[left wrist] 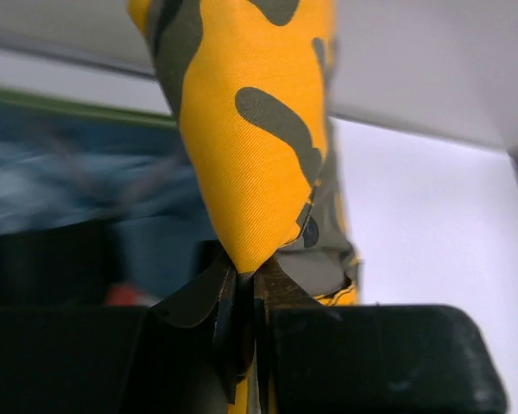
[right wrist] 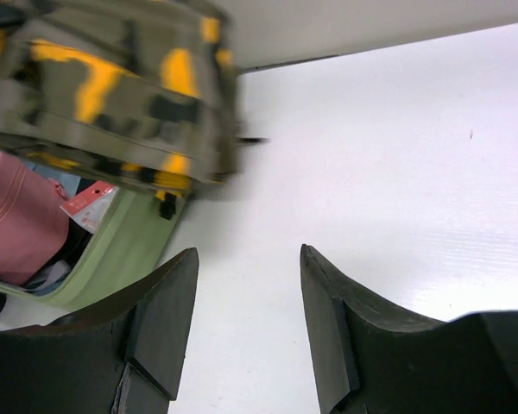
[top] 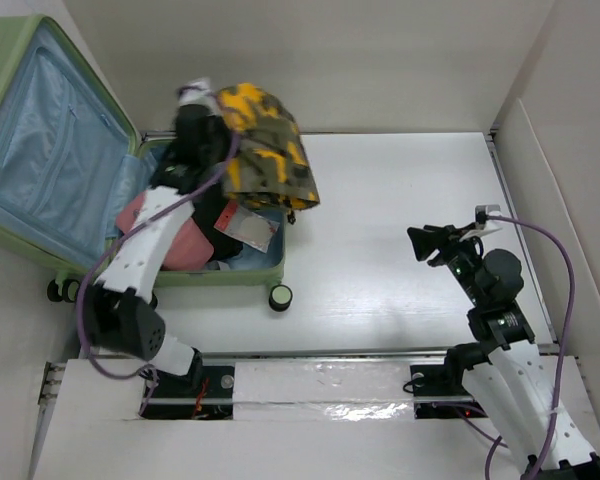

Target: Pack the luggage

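The bag [top: 265,150] hangs over the luggage's edge, so my left gripper will move it to the left in the top view, then down onto the dark items, and then let it go.
The pale green luggage [top: 5,60] lies open at the far left, its blue-lined lid up and its base holding a pink pouch [top: 185,245], dark items and a red-white packet [top: 248,226]. My left gripper [top: 202,105] is shut on the top of the yellow-green camouflage bag [top: 265,150] and holds it above the luggage's right edge; the pinched fabric fills the left wrist view [left wrist: 242,164]. My right gripper [top: 423,243] is open and empty over the white table at the right. In the right wrist view the bag [right wrist: 112,86] hangs over the luggage wall [right wrist: 121,250].
White walls close the back and right sides. The luggage's wheels [top: 279,297] stick out at its near edge. A purple cable runs along each arm.
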Motion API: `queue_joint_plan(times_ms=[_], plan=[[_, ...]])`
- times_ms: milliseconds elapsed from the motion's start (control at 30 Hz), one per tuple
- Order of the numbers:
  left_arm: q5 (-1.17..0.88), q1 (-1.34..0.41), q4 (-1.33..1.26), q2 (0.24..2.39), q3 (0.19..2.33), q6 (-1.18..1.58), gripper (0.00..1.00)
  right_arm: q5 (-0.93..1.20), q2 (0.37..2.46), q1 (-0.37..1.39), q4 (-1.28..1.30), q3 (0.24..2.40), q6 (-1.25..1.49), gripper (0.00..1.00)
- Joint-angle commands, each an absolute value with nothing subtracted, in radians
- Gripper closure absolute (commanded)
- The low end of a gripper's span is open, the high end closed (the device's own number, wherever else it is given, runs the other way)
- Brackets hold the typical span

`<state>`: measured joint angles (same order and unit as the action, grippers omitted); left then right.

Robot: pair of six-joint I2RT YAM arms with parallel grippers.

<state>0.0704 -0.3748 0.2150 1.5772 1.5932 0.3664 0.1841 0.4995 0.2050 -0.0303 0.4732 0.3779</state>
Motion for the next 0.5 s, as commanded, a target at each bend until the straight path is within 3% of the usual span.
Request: queue_joint_plan(times_ms=[0,167,433,467], plan=[[0.013,-0.151,0.131,1.428,1.335,0.423,1.0,0.199,0.469,0.215,-0.064,0.46,0.379,0.43],[-0.107,0.073,0.061,1.368,1.054,0.465,1.0,0.209,0.448,0.215,-0.058,0.457,0.377,0.43],[-0.037,0.074,0.156,1.346,1.075,0.474,1.0,0.248,0.485,0.215,-0.1,0.44,0.385,0.43],[-0.019,0.074,0.166,1.333,1.071,0.472,0.8,0.255,0.494,0.224,-0.118,0.431,0.394,0.43]])
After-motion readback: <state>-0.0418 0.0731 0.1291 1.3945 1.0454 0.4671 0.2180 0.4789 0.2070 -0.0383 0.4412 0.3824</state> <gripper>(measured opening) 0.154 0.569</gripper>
